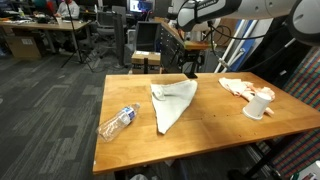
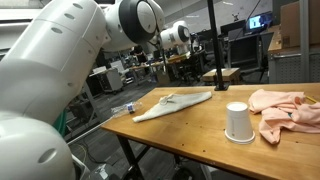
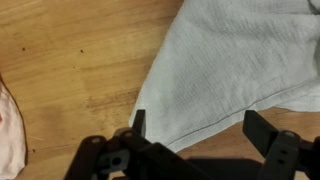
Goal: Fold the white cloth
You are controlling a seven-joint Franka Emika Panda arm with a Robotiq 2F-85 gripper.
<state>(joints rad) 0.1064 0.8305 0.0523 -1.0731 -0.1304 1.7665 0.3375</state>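
The white cloth's far corner (image 1: 193, 81) (image 3: 162, 130) lies just below my open gripper on the tabletop, so the gripper lowers onto it next and closes its fingers there.
The white cloth (image 1: 171, 103) lies on the wooden table (image 1: 130, 145), folded into a rough triangle with its point toward the front edge. It also shows in an exterior view (image 2: 175, 103) as a long flat shape. My gripper (image 1: 189, 72) hovers over the cloth's far corner. In the wrist view the cloth (image 3: 230, 60) fills the upper right, its hemmed edge running between the fingers. The gripper (image 3: 195, 125) is open and empty, a little above the cloth.
A clear plastic bottle (image 1: 116, 122) lies near the table's front left corner. A white cup (image 1: 259, 105) (image 2: 237, 122) stands by a pink cloth (image 1: 238, 87) (image 2: 285, 112) on the other side. Office desks and chairs stand behind.
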